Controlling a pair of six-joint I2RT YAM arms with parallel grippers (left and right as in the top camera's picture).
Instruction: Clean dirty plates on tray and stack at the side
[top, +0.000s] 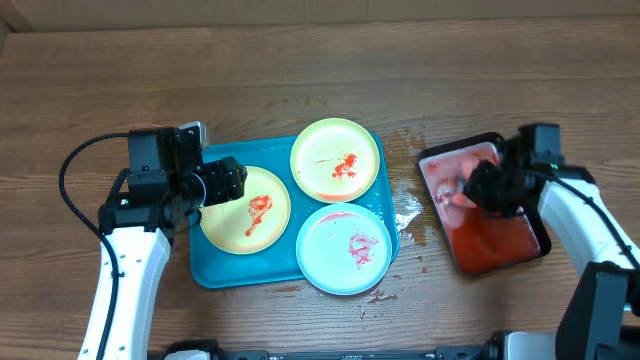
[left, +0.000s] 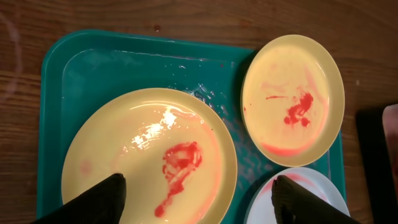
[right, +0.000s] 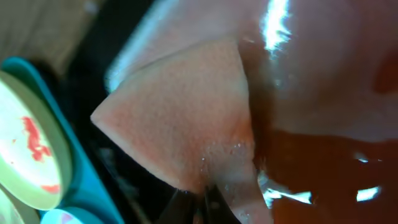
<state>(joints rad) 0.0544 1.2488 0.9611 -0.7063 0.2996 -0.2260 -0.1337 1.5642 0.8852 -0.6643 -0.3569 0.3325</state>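
The black tray lies open directly beneath the robot's right gripper, so next the gripper should lower the wet pink sponge (right: 186, 118) into the pale end of the black tray (right: 186, 30) and release it there.
Three plates lie on the turquoise tray (top: 212, 270): a yellow-green plate (top: 250, 210) at left, a second yellow-green plate (top: 335, 158) at the back, and a pale blue-white plate (top: 345, 248) in front. All show red smears. My left gripper (top: 225, 180) is open above the left plate (left: 149, 155), fingertips (left: 199, 196) apart over it. The back plate (left: 292, 99) and tray (left: 112, 62) show in the left wrist view. My right gripper (top: 478, 188) is shut on a wet pink sponge (right: 186, 118) over the black tray.
A small black tray (top: 485, 205) of red liquid (right: 323, 174) stands right of the turquoise tray. Wet splashes and crumbs (top: 408, 215) lie on the wooden table between the two trays and in front of the blue-white plate.
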